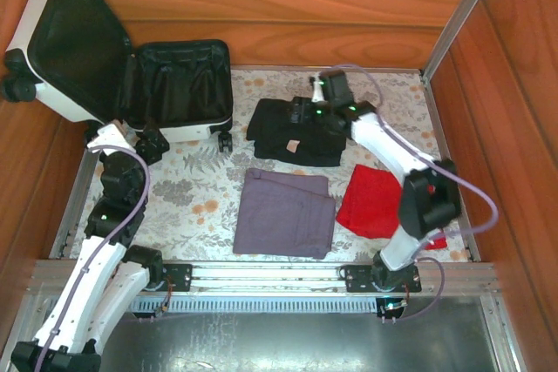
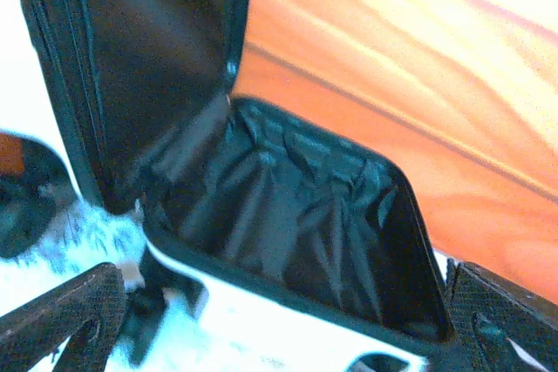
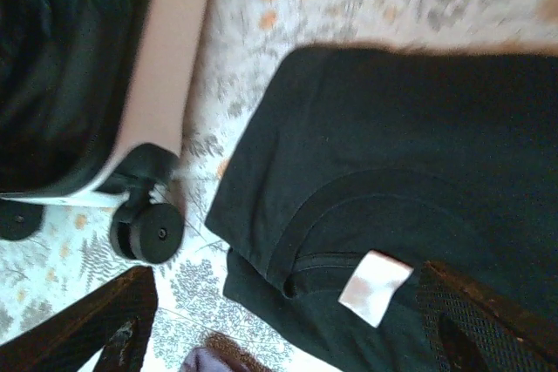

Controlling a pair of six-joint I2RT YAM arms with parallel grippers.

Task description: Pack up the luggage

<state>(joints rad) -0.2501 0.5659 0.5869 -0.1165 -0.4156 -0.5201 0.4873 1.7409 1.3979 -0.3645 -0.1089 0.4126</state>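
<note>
The folded layers end in open edges, so my right gripper moves down to the shirt's corner by the wheel [image 1: 255,151] next.
The luggage [image 1: 193,129] lies open at the back left, its lid leaning against the left wall and its black-lined base facing up with nothing in it. My left gripper [image 1: 150,144] hovers open just in front of the base's near wall [image 2: 261,311], and its fingers [image 2: 61,320] stand wide apart. Over a folded black shirt [image 1: 292,135] at the back middle is my right gripper [image 1: 303,117], open. In the right wrist view its fingers [image 3: 96,328] straddle the shirt's collar [image 3: 392,145] and a white tag [image 3: 375,287]. The case's wall [image 3: 166,67] and a wheel [image 3: 148,233] are to the left.
A folded purple garment [image 1: 283,211] lies in the middle near the front. A red cloth [image 1: 375,202] lies to its right, partly under the right arm. Wooden walls close in the floral table [image 1: 196,189] at the back and on both sides.
</note>
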